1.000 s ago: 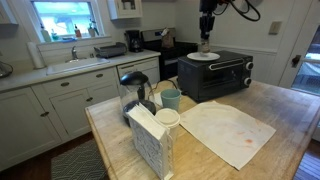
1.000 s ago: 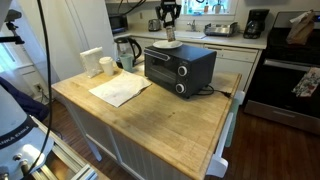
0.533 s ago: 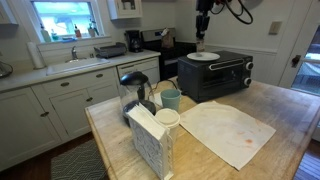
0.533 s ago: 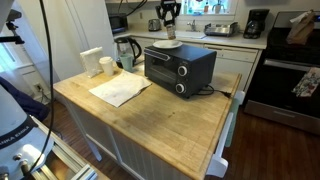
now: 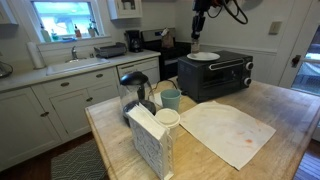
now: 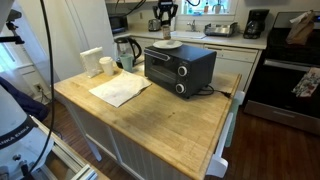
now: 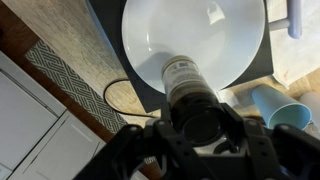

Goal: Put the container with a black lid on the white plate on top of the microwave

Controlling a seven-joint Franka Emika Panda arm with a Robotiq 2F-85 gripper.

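Note:
The gripper brings the container down from over the plate's far side toward the plate's middle [image 5: 203,56] [image 7: 194,24] next, to release it.
In the wrist view my gripper [image 7: 197,125] is shut on the container with a black lid [image 7: 185,75], a brownish jar with a pale label. It hangs above the far side of the white plate [image 7: 190,30]. The plate lies on top of the black toaster oven [image 7: 132,88]. In both exterior views the gripper [image 5: 198,27] [image 6: 165,14] is well above the plate [image 5: 204,56] [image 6: 166,44] on the toaster oven [image 5: 215,75] [image 6: 180,65]. The plate's surface looks bare.
On the wooden island stand a teal mug [image 5: 171,98] [image 7: 275,105], a pale cup with white lid [image 5: 167,119], a glass pitcher [image 5: 135,95], a patterned box [image 5: 150,148] and an off-white cloth mat [image 5: 225,130] [image 6: 120,90]. A power cord [image 7: 115,100] trails beside the toaster oven.
My gripper has shifted a little sideways above the plate, at the same height. The plate and toaster oven have not moved.

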